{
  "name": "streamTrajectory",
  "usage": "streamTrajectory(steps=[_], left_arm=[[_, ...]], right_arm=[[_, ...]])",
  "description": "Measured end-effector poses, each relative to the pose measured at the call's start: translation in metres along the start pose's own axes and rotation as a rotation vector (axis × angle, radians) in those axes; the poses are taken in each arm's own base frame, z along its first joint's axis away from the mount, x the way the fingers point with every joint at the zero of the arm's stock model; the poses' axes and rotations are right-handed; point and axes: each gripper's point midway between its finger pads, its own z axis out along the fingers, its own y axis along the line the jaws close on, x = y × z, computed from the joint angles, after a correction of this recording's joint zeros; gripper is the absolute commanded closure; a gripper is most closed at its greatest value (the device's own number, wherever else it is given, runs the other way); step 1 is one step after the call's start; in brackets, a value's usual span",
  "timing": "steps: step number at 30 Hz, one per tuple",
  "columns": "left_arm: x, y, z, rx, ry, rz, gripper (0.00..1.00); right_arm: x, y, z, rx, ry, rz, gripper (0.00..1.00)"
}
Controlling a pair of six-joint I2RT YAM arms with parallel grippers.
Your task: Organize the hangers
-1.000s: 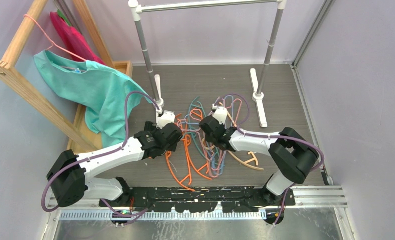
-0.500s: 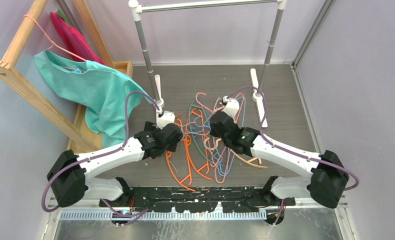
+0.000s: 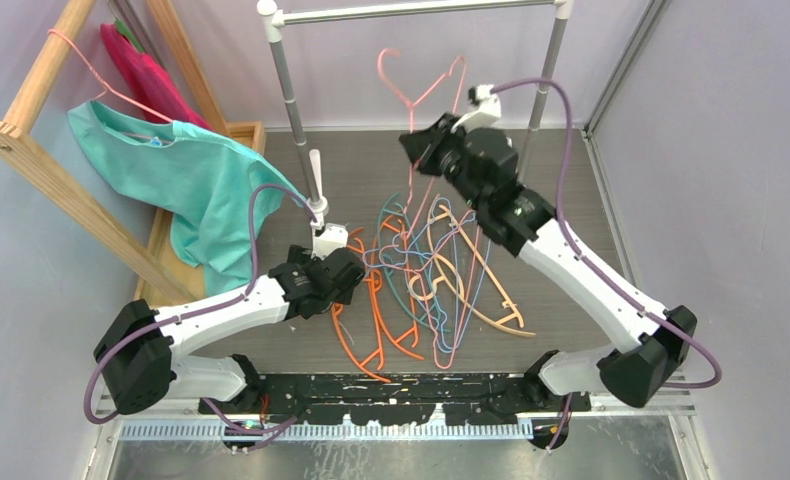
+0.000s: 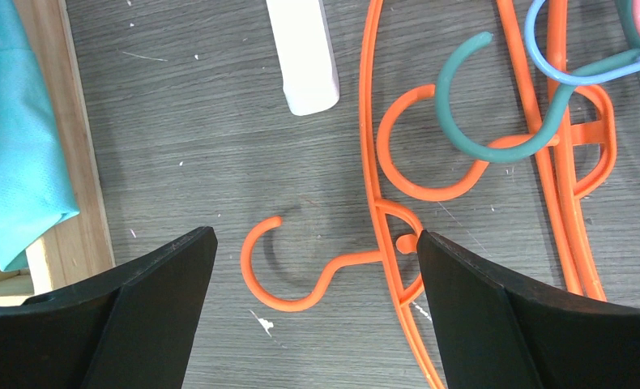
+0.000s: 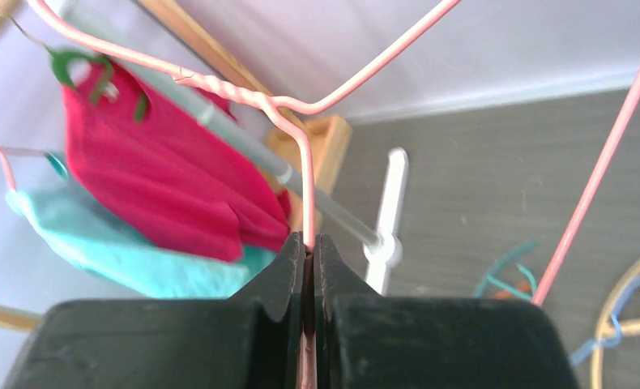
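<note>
My right gripper should move up and outward next, hang the pink hanger's hook over the rack bar (image 3: 481, 8) and let go. The hook is still short of the bar, which is above and outward.
A tangle of hangers (image 3: 421, 280) lies on the grey floor: orange plastic ones (image 3: 376, 325), teal, light-blue and pink ones, and a tan one (image 3: 493, 317). My right gripper (image 3: 418, 140) is raised high below the rack rail. It is shut on a pink wire hanger (image 3: 408, 101), gripping the wire below its twisted neck (image 5: 306, 186), with the jaws pressed on it (image 5: 309, 239). My left gripper (image 3: 343, 270) is open and low at the pile's left edge. In the left wrist view its jaws (image 4: 317, 243) straddle an orange hanger's hook (image 4: 287, 307); a teal hook (image 4: 462, 146) lies beyond.
A clothes rack with a white-capped metal rail (image 3: 411, 12) and two posts stands at the back; one white foot (image 4: 305, 57) lies near my left gripper. A wooden frame (image 3: 41, 170) at the left carries a teal shirt (image 3: 191, 180) and a red garment (image 3: 146, 70).
My right arm has risen from the pile and extended toward the back, lifting the pink wire hanger up near the rail. The left arm has stayed put.
</note>
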Motion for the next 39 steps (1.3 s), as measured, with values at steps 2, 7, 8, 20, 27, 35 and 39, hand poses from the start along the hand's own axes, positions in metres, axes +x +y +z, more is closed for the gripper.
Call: streamTrajectory(steps=[2, 7, 8, 20, 27, 35, 39], left_arm=[[0.0, 0.0, 0.0, -0.001, 0.001, -0.008, 0.02], [0.005, 0.001, 0.002, -0.007, 0.007, -0.017, 0.02], [0.006, 0.001, 0.002, -0.009, 0.009, -0.016, 0.02], [0.02, 0.002, 0.013, -0.048, 0.052, 0.011, 0.02], [0.024, 0.001, 0.015, -0.056, 0.064, 0.022, 0.02], [0.024, 0.001, 0.015, -0.056, 0.064, 0.018, 0.02], [0.022, 0.002, 0.014, -0.052, 0.058, 0.012, 0.02]], right_arm=[[-0.023, -0.006, 0.016, -0.053, -0.03, 0.058, 0.99], [-0.035, -0.018, 0.049, -0.129, -0.004, 0.114, 0.99], [-0.031, -0.013, 0.051, -0.155, 0.013, 0.117, 0.99], [-0.025, 0.032, 0.029, -0.386, 0.085, 0.096, 0.99], [-0.039, 0.04, -0.001, -0.427, 0.055, 0.049, 0.99], [-0.11, 0.033, 0.0, -0.41, -0.107, 0.029, 0.99], [-0.124, 0.005, 0.018, -0.354, -0.142, 0.058, 0.99]])
